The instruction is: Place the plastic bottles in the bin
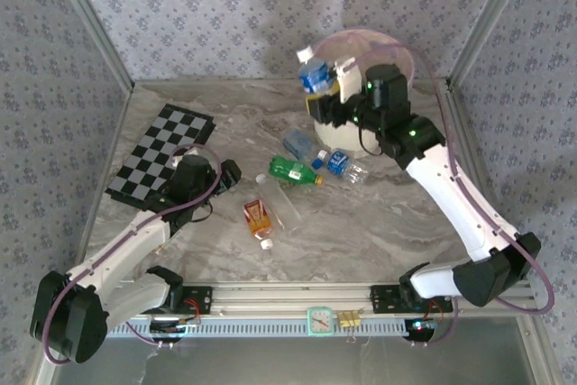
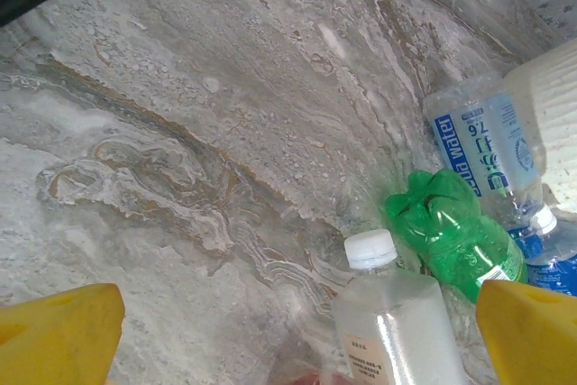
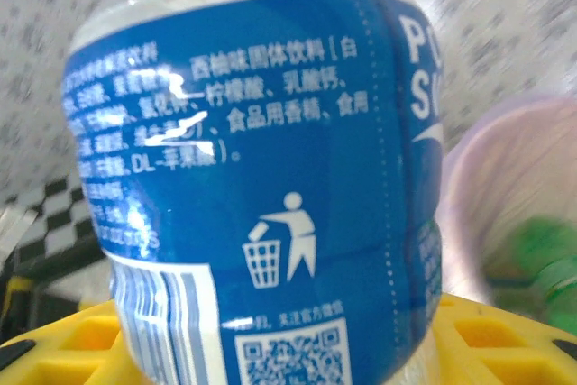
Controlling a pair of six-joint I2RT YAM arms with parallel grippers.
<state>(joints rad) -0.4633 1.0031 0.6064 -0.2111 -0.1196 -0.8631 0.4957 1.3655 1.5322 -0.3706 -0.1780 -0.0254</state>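
Observation:
My right gripper needs to move the clear plastic bottle outward and across the bin's rim, over the bin's pink-lined opening (image 1: 368, 48) (image 3: 527, 214), since the bottle still hangs beside the bin's rim.
My right gripper (image 1: 330, 89) is shut on a clear plastic bottle with a blue label (image 1: 314, 75) and holds it up by the left rim of the bin (image 1: 393, 46), a white bucket with a pink bag. Close up, that bottle (image 3: 252, 178) sits between the yellow fingers (image 3: 505, 340), with the bin's pink liner (image 3: 505, 178) to its right and a green bottle (image 3: 552, 284) inside. On the table lie a green bottle (image 1: 296, 170), two blue-labelled ones (image 1: 297, 143) (image 1: 338, 162), a clear one (image 1: 281, 201) and an orange-red one (image 1: 258, 216). My left gripper (image 1: 231, 172) stands open, to their left.
A black-and-white checkered board (image 1: 162, 152) lies at the left of the marble table. In the left wrist view a white-capped clear bottle (image 2: 388, 313), a green bottle (image 2: 455, 232) and a blue-labelled bottle (image 2: 482, 146) lie ahead, by the bin's white wall (image 2: 554, 105). Patterned walls enclose the table.

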